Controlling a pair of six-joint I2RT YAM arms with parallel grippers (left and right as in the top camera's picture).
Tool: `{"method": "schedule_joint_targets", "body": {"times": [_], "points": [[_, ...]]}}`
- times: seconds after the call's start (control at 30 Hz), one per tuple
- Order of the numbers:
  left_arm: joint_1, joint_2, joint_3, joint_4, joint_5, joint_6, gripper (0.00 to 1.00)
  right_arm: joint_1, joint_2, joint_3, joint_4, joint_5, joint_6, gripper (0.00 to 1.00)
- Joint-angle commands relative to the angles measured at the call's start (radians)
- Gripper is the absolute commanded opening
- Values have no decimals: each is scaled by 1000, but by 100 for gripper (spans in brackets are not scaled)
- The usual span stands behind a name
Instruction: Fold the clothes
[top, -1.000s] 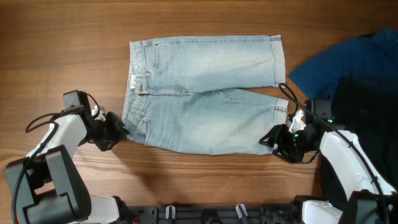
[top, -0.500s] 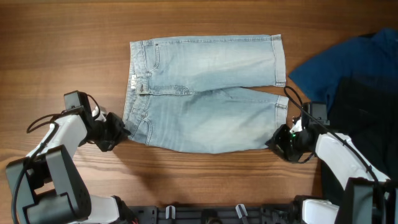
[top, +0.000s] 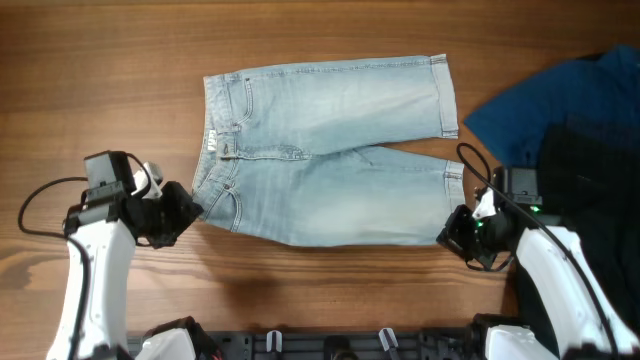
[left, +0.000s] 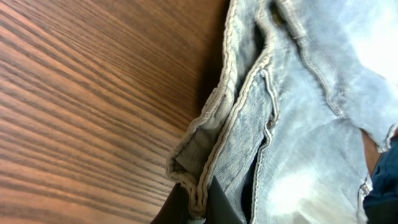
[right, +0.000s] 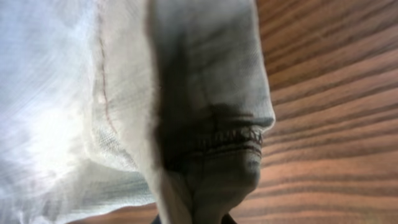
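Note:
The shorts' legs lie spread and the far waistband corner (top: 212, 83) is outward of the near one, so my left gripper will next lift the near corner, carry it outward toward the far one and release.
The clothes (top: 330, 150), pale blue denim shorts, lie flat in the overhead view with the waistband to the left and the cuffed hems to the right. My left gripper (top: 186, 208) is shut on the near corner of the waistband. In the left wrist view the stitched waistband edge (left: 211, 162) runs down between the dark fingers (left: 225, 208) of that gripper (left: 200, 208). My right gripper (top: 456, 228) is shut on the near leg's hem corner. The right wrist view shows that hem fold (right: 211, 143) bunched and pinched in the gripper (right: 193, 218) at the bottom edge.
A dark blue garment (top: 560, 100) lies at the right side of the table, with a black cloth (top: 595, 190) partly over it, close behind my right arm. A black rail (top: 330, 345) runs along the table's front edge. Bare wood surrounds the shorts.
My right gripper has shut on the near leg's hem and shifted slightly right. My left arm has changed its pose while holding the waistband, and the shorts have shifted a little.

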Motion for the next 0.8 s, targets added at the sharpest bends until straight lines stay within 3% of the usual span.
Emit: {"method": "schedule_joint_targets", "body": {"times": [0.0, 0.27, 0.47, 0.6, 0.77], "points": [[-1, -96, -6, -10, -32, 23, 4, 2, -117, 66, -47, 28, -38, 4], [-1, -244, -1, -203, -32, 30, 4, 2, -210, 284, -250, 40, -50, 4], [-13, -399, 145, -380, -26, 42, 4, 2, -194, 535, -361, 39, -90, 4], [-13, -380, 222, -387, -105, 19, 4, 2, -96, 562, -227, 38, -56, 4], [-13, -248, 222, -310, -127, 19, 4, 2, 137, 562, 98, -50, -8, 4]]}}
